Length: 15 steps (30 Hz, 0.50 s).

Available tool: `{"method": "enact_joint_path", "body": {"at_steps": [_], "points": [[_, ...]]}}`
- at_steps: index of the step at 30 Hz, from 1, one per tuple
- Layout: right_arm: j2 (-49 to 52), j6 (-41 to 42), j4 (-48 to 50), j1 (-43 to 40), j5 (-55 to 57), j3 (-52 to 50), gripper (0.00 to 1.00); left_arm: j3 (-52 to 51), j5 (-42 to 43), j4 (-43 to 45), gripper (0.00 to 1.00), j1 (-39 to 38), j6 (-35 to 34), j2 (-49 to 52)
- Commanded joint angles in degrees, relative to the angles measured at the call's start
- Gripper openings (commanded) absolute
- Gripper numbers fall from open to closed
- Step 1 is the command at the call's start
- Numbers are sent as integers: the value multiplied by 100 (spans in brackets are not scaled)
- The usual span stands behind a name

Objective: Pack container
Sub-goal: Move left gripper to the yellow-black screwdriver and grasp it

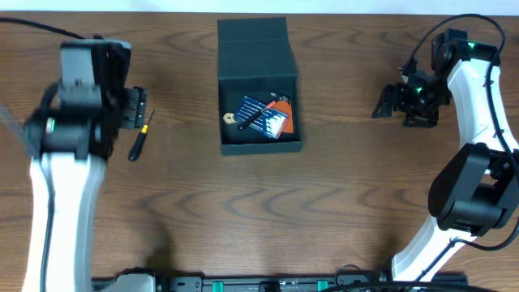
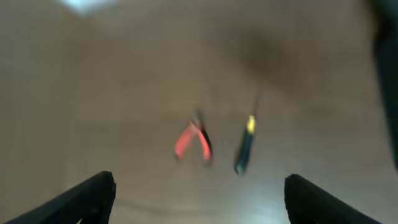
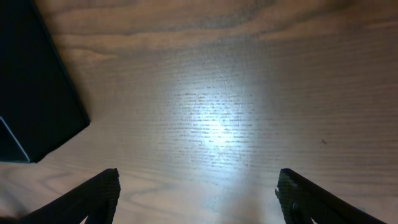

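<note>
My left gripper moves down and toward the screwdriver next, onto its black handle by the yellow band (image 1: pixel 140 141) (image 2: pixel 247 142), since the open fingers hover nearer the pliers.
The container (image 1: pixel 259 61), a dark square box with its flap lid folded back, stands at the table's far middle. Inside it lie a blue card pack (image 1: pixel 263 118), a dark pen and an orange-handled item. My left gripper (image 1: pixel 136 109) is open and empty, hovering above the table at the left. In the blurred left wrist view its jaws (image 2: pixel 200 199) sit above red-handled pliers (image 2: pixel 191 140) and a black screwdriver with a yellow band (image 2: pixel 244 148). The screwdriver also shows in the overhead view (image 1: pixel 139 140). My right gripper (image 1: pixel 388 101) is open and empty, right of the container.
In the right wrist view the open jaws (image 3: pixel 198 190) are over bare wood, with a corner of the container (image 3: pixel 34 93) at the upper left. The table is brown wood grain (image 1: pixel 259 211). Cables run along the front edge.
</note>
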Motion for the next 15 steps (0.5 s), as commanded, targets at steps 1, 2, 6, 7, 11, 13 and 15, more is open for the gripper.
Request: {"method": "enact_joint_path", "body": {"at_steps": [1,2,6,7,11,13,15], "points": [[28,59,61,63,-66,2,83,-125,754,-74,85,343,9,870],[28,59,81,63,-63,2,83,-125,754,-33,85,376,90,1115],[28,57,103,63,-66,2,84,-125,754,-15,85,378,472,2024],[28,57,103,63,-63,2,84,-125,754,-15,85,378,487,2232],[28,57,98,63,-66,2,84,-125,754,-20,84,378,485,2894],[28,57,81,63,-63,2,84,-125,752,-24,82,378,490,3117],[28,57,72,61,-63,2,84,-125,752,-20,78,380,634,3305]]}}
